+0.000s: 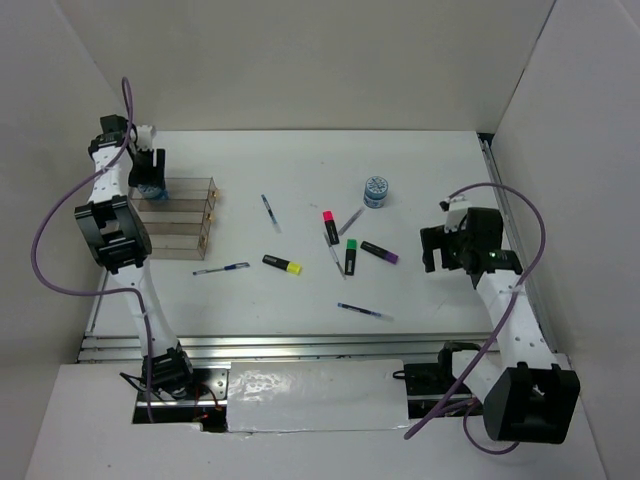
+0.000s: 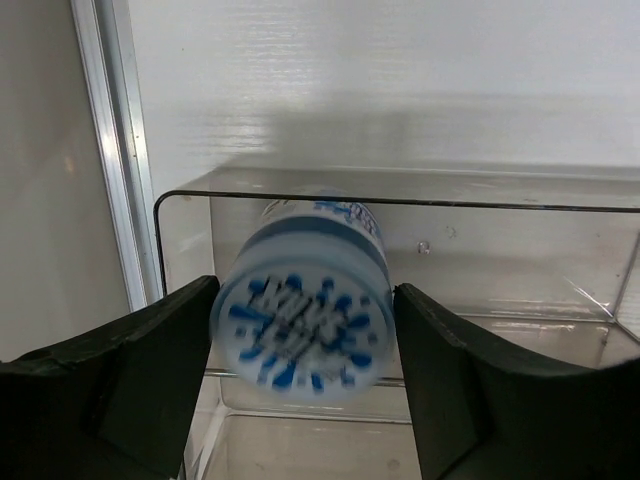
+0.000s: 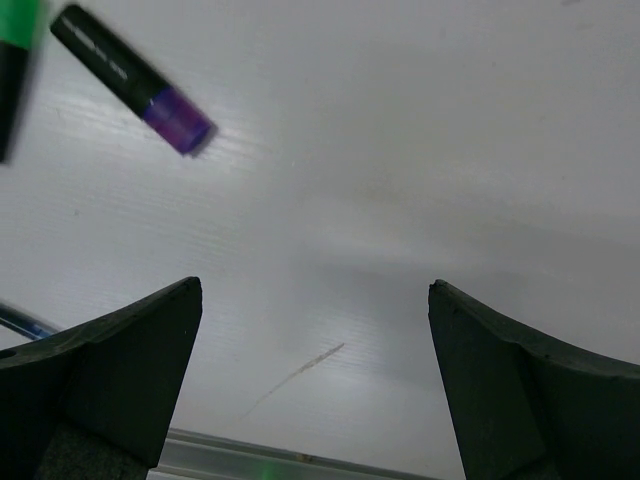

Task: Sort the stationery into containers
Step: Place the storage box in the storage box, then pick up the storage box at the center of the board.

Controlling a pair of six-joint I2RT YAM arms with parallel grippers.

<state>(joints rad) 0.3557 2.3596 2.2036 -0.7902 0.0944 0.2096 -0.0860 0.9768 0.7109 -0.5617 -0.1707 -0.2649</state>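
Note:
The mid-table tub's lid (image 1: 376, 185) stands outward of my open right gripper, to its left in the top view, so the gripper next moves outward and across, around it.
A small round blue-white patterned tub (image 2: 305, 320), blurred, sits between the fingers of my left gripper (image 2: 305, 345), with a thin gap at the right finger. It hangs over the far-left compartment of the clear organizer box (image 2: 500, 235) (image 1: 185, 215). A second tub (image 1: 376, 190) stands mid-table. Highlighters lie loose: yellow (image 1: 283, 264), pink (image 1: 329, 228), green (image 1: 350, 257), purple (image 1: 380, 252) (image 3: 135, 82). Thin pens (image 1: 270, 212) (image 1: 221, 268) (image 1: 362, 311) lie around them. My right gripper (image 1: 437, 250) (image 3: 315, 300) hovers open over bare table, right of the purple highlighter.
White walls close in the table on the left, back and right. A metal rail (image 1: 300, 345) runs along the near edge, and another (image 2: 110, 160) beside the box on the left.

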